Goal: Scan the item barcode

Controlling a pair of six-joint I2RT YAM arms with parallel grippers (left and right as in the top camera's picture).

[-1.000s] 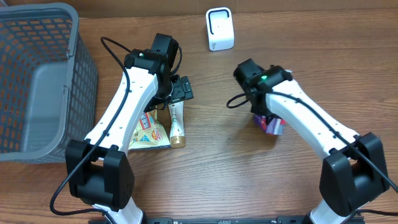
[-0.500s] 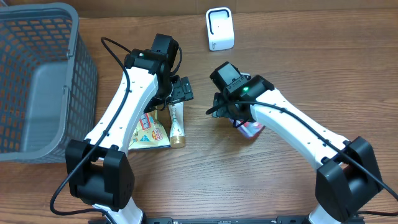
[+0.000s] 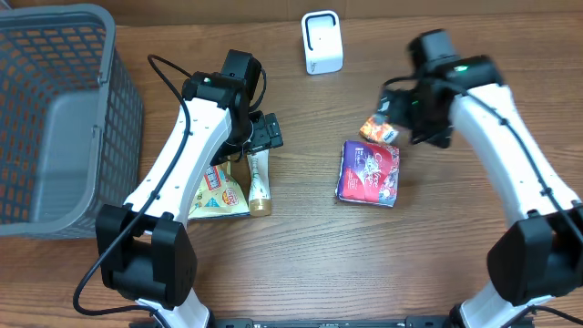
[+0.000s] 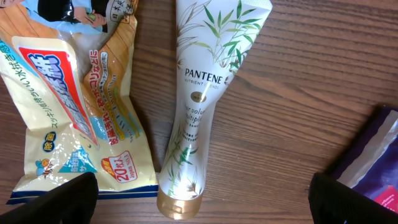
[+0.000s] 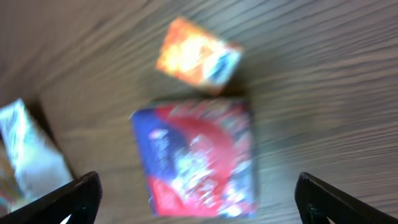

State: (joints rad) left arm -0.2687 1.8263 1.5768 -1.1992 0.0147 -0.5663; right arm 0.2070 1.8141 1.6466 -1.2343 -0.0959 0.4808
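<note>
Next, my right gripper moves down and back onto the packet's edge away from the tube (image 5: pixel 247 158) to close there, since the table beside that edge is bare.
A purple and red packet (image 3: pixel 369 173) lies flat on the table, free of both grippers; it looks blurred in the right wrist view (image 5: pixel 196 155). A small orange box (image 3: pixel 377 129) sits just behind it (image 5: pixel 199 56). The white scanner (image 3: pixel 322 43) stands at the back centre. My right gripper (image 3: pixel 407 114) hovers open above the orange box, with nothing between its fingers (image 5: pixel 68 199). My left gripper (image 3: pixel 264 135) is open over a white Pantene tube (image 4: pixel 199 106), which lies beside a yellow bag (image 4: pixel 74 99). The jaws stand wide on either side of the tube's gold cap without touching it.
A grey mesh basket (image 3: pixel 55 118) fills the left side of the table. The tube (image 3: pixel 260 178) and yellow bag (image 3: pixel 219 191) lie at centre left. A corner of the purple packet (image 4: pixel 373 162) shows in the left wrist view.
My right gripper has opened and let go of the purple packet, which now lies flat on the table. The right arm swung back and to the right. The left arm has not moved.
</note>
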